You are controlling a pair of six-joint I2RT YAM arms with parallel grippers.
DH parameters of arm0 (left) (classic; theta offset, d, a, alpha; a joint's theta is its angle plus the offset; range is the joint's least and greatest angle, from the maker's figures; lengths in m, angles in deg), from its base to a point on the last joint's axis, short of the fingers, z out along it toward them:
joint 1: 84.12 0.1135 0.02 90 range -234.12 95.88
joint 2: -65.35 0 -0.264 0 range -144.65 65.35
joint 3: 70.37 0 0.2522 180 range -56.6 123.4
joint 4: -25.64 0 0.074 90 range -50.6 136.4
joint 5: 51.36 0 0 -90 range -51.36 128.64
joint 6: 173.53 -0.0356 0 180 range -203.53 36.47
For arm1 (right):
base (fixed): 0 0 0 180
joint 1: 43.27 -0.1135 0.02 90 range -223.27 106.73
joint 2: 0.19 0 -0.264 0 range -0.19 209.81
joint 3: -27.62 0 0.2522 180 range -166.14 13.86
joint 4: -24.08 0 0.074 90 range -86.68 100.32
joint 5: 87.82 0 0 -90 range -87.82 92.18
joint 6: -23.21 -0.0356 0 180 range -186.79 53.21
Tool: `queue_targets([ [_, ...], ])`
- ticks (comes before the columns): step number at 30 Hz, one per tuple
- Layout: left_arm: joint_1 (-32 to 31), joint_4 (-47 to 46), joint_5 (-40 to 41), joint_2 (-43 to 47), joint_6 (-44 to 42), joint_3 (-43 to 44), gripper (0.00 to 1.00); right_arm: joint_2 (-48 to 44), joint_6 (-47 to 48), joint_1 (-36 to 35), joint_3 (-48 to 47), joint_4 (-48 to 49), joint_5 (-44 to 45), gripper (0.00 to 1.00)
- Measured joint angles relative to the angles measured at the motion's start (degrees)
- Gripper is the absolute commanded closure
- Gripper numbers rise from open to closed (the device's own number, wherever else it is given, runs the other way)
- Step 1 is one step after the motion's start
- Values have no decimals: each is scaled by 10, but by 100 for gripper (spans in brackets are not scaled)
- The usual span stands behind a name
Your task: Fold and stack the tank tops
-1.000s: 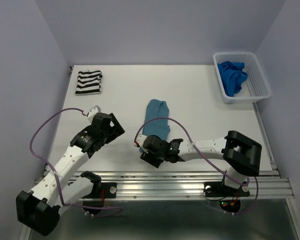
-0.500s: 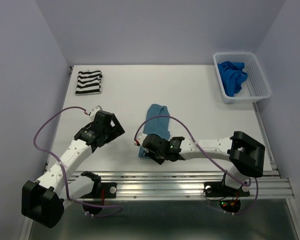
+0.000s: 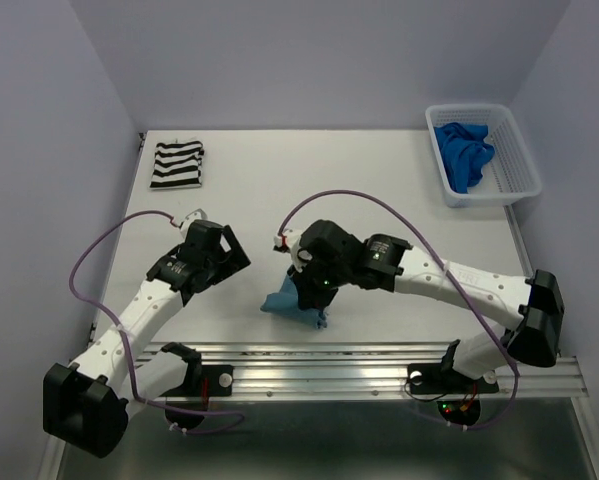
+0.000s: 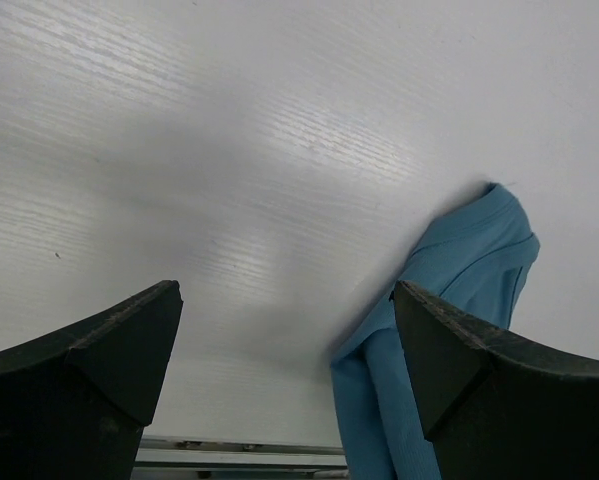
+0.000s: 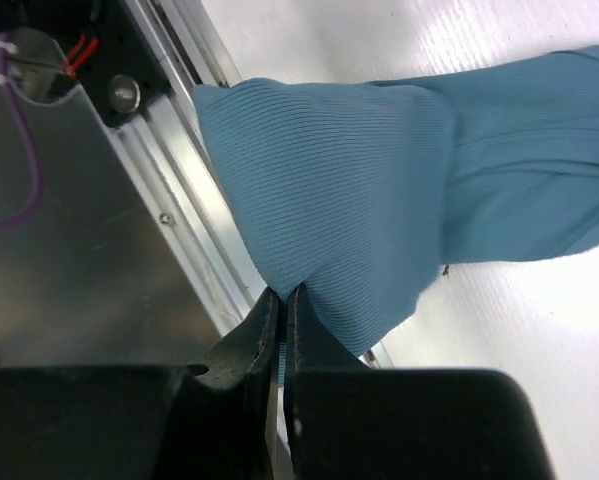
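The far part of the teal top lies uncovered on the table, so my right gripper next needs to carry the top's pinched edge outward and down over that part and let go.
The teal blue tank top hangs bunched near the table's front edge, lifted at its near end. My right gripper is shut on that near edge of the teal ribbed fabric, above the front rail. In the top view the right gripper sits over the raised cloth. My left gripper stands open to the left of it, nothing between its fingers; the teal top shows past its right finger. The folded black-and-white striped tank top lies at the far left corner. The royal blue tank top lies crumpled in the basket.
A white lattice basket stands at the far right corner. The metal front rail runs along the near table edge, just below the held cloth. Purple cables loop over both arms.
My right gripper closed on the teal top's near end and lifted it up and back, bunching the cloth. The right arm swung up over the table. The left arm barely shifted.
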Motion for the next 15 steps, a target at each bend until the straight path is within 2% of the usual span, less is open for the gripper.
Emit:
queue_targets([
  [7, 2, -8, -9, 5, -7, 0, 1, 14, -10, 135, -21, -26, -120, 98],
  [15, 3, -13, -21, 4, -13, 0, 1, 85, 5, 232, -42, -31, -217, 96],
])
